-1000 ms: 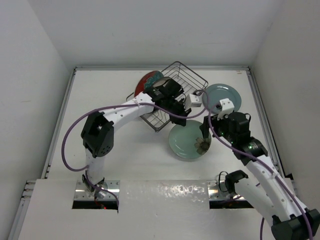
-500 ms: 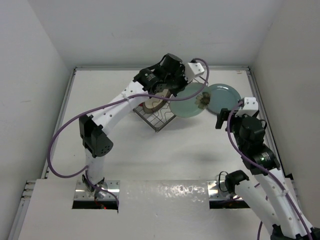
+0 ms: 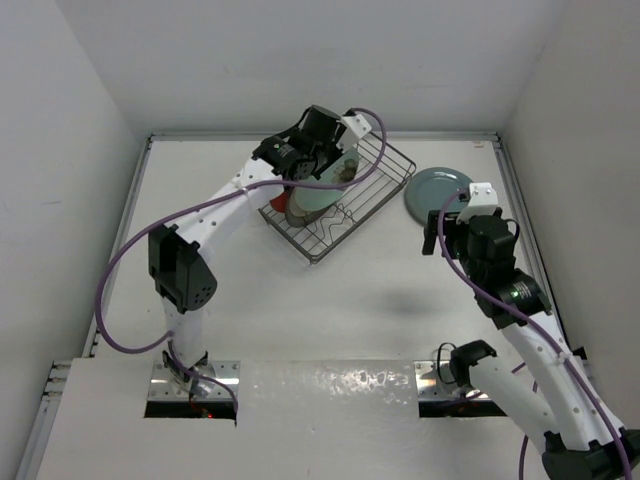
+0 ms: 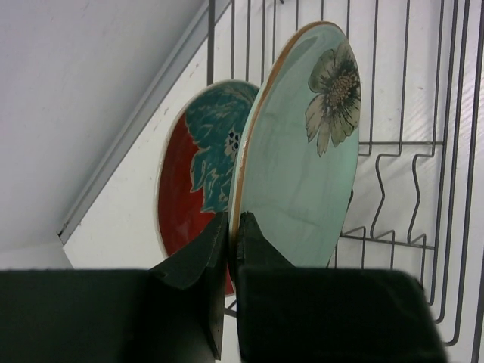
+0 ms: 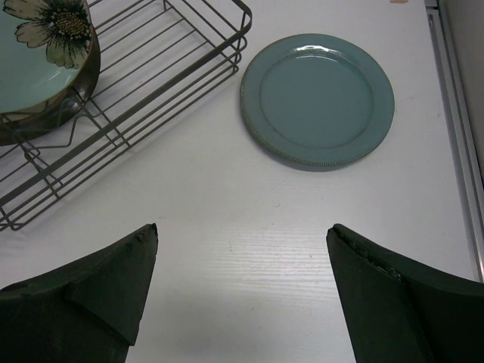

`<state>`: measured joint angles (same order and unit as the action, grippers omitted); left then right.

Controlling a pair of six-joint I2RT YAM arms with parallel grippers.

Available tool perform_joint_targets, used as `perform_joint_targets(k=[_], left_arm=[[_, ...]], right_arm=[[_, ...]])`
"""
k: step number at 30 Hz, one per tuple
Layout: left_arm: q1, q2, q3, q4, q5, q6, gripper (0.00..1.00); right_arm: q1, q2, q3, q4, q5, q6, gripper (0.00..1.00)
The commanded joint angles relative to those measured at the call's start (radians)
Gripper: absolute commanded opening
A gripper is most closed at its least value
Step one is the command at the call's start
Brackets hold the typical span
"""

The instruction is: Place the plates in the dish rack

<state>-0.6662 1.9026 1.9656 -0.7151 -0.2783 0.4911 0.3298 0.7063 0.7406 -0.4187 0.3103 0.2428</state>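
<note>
My left gripper lowers the pale green plate point(image 3: 315, 195) down beside the rack's bent wires next and releases its near rim, as the plate stands higher than the red one.
My left gripper point(image 4: 233, 219) is shut on the rim of the pale green plate point(image 4: 299, 174), which has a flower print. It holds the plate upright on edge inside the dish rack point(image 4: 423, 189). The red plate with teal pattern point(image 4: 185, 189) stands behind it. In the top view the left gripper point(image 3: 328, 172) sits over the rack point(image 3: 375, 195) with the green plate point(image 3: 315, 195) under it. The grey-teal plate point(image 5: 318, 98) lies flat on the table right of the rack, also seen from above point(image 3: 440, 193). My right gripper point(image 5: 242, 234) is open and empty, short of that plate. The cream plate stands in the rack between the green plate and the red one.
The rack's right corner point(image 5: 242, 19) stands close to the grey-teal plate's left edge. A raised table rail point(image 5: 454, 113) runs along the right side. The left arm's purple cable point(image 3: 200, 215) loops over the table's left half.
The left arm lifted the pale green plate from the table in front of the rack and swung it into the rack on edge. The right gripper drew back rightward, toward the grey-teal plate.
</note>
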Motion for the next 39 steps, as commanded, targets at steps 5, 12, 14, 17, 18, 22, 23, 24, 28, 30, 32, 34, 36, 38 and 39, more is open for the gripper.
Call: perform_joint_targets(k=[5,12,14,17,18,22,23,24,28,30,32,34,36,38,39], left_arm=[[0.005,-0.094,0.001,0.183,-0.059,0.02,0.0],[0.007,-0.093,-0.06,0.143,0.0,-0.048,0.0],[0.005,-0.096,-0.091,0.14,0.008,-0.063,0.0],[0.008,-0.106,-0.163,0.167,-0.005,-0.062,0.0],[0.007,-0.112,-0.181,0.18,-0.007,-0.054,0.0],[0.01,-0.102,-0.255,0.226,0.01,-0.048,0.0],[0.011,-0.096,-0.266,0.226,0.011,-0.051,0.0],[0.013,-0.08,-0.267,0.223,0.011,-0.058,0.0],[0.019,-0.059,-0.257,0.209,0.005,-0.08,0.06],[0.019,-0.062,-0.24,0.204,0.008,-0.086,0.27],[0.017,-0.069,-0.225,0.206,0.014,-0.088,0.5],[0.017,-0.073,-0.205,0.204,0.024,-0.086,0.61],[0.016,-0.073,-0.18,0.194,0.047,-0.083,0.79],[0.014,-0.074,-0.137,0.168,0.082,-0.079,0.88],[0.014,-0.076,-0.125,0.161,0.096,-0.079,0.89]], right_arm=[[0.0,-0.002,-0.012,0.041,-0.028,-0.002,0.91],[0.0,-0.013,-0.026,0.032,-0.017,-0.007,0.91],[0.0,-0.014,-0.029,0.031,-0.017,-0.007,0.92],[0.0,-0.016,-0.037,0.041,-0.022,-0.004,0.92],[0.0,-0.016,-0.04,0.046,-0.028,-0.004,0.92],[0.0,0.065,-0.026,0.026,-0.043,0.006,0.94],[0.0,0.102,-0.005,-0.047,-0.031,0.038,0.93],[-0.001,0.139,0.041,-0.087,-0.007,0.058,0.93],[-0.096,0.294,0.08,-0.152,-0.142,0.2,0.93],[-0.19,0.357,0.071,-0.128,-0.212,0.303,0.92],[-0.23,0.398,0.066,-0.089,-0.182,0.372,0.92],[-0.288,0.421,0.042,-0.037,-0.146,0.413,0.92],[-0.39,0.478,0.02,0.038,-0.19,0.507,0.91],[-0.451,0.522,0.008,0.112,-0.259,0.622,0.88],[-0.49,0.56,-0.015,0.151,-0.273,0.645,0.87]])
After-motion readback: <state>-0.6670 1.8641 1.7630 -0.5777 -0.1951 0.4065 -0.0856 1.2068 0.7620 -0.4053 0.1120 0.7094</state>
